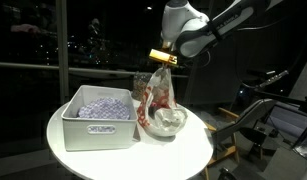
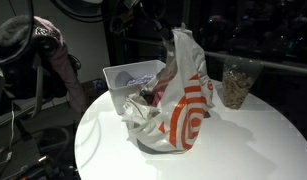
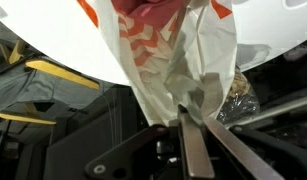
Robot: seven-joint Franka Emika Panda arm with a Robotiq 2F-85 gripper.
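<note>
The bag's slumped lower part [image 2: 159, 132] is below my gripper on the tabletop, so next my gripper will lift the pinched top to straighten the bag, then lower it and let it go.
My gripper [image 1: 161, 66] is shut on the top of a white plastic bag with orange-red print [image 1: 158, 100] and holds it stretched upright above the round white table [image 1: 183, 152]. In an exterior view the bag [image 2: 183, 100] stands tall at the table's middle with its bottom resting on the tabletop. In the wrist view the fingers [image 3: 189, 120] pinch the bunched bag top [image 3: 188, 50]. Some dark contents show through the bag's lower part.
A white rectangular bin [image 1: 98, 125] with a textured lavender cloth or pad inside stands beside the bag; it also shows in an exterior view [image 2: 128, 78]. A clear bag of brown snacks [image 2: 236, 85] sits behind. A chair [image 1: 255, 120] stands past the table edge.
</note>
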